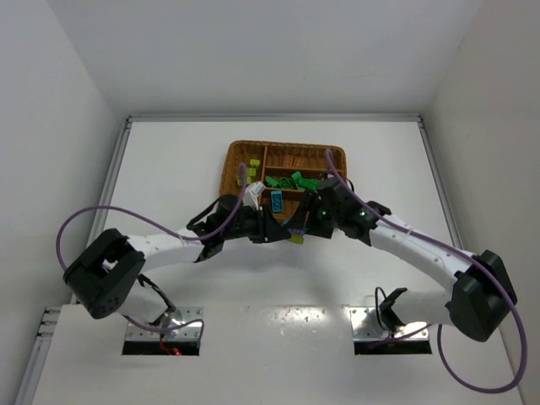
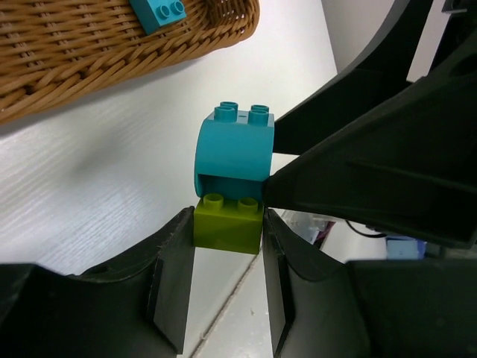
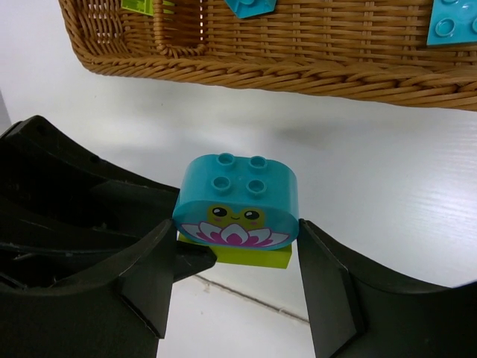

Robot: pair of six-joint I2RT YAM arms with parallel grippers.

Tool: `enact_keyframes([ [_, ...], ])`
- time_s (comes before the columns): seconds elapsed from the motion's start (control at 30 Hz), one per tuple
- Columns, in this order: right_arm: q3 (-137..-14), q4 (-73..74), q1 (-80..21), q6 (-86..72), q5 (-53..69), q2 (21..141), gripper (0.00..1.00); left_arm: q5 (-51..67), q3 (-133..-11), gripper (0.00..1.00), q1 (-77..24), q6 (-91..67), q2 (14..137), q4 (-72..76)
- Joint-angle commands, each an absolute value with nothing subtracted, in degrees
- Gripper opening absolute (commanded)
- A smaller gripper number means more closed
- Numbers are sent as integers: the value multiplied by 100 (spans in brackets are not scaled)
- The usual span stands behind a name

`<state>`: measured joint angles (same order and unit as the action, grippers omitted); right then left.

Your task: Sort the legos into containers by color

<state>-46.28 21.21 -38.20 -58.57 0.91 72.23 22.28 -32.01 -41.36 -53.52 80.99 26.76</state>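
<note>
I next must pull the lime-yellow brick off the cyan brick (image 3: 237, 198) with my left gripper, then release it over the lime-yellow legos, outward and to its left in the top view.
A rounded cyan brick (image 3: 237, 198) with a lotus face print is stacked on a lime-yellow brick (image 3: 257, 256), just in front of the wicker tray (image 1: 232, 169). In the left wrist view my left gripper (image 2: 227, 221) is shut on the lime-yellow brick (image 2: 227, 227), below the cyan brick (image 2: 235, 149). My right gripper (image 3: 236, 224) is shut on the cyan brick, one finger against each side. Both grippers meet at the stack (image 1: 297, 234) in the top view. The tray's compartments hold dark green legos (image 1: 291, 180), a cyan lego (image 1: 277, 201) and lime-yellow legos (image 1: 251, 171).
The tray's woven near wall (image 3: 298, 67) stands close behind the stack. A cyan lego (image 2: 158, 11) lies inside near that wall. White walls enclose the table on three sides. Purple cables loop from both arms.
</note>
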Motion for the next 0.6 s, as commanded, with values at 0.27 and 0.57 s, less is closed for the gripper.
enact_keyframes([
  [0.27, -4711, 1706, -3454, -5827, 316, 7295, 58, 1996, -3226, 0, -4140, -4562, 7709, 1661],
  [0.57, -4711, 1776, -3401, -5608, 149, 7409, 58, 1995, -3173, 0, -3912, -4509, 7603, 1416],
])
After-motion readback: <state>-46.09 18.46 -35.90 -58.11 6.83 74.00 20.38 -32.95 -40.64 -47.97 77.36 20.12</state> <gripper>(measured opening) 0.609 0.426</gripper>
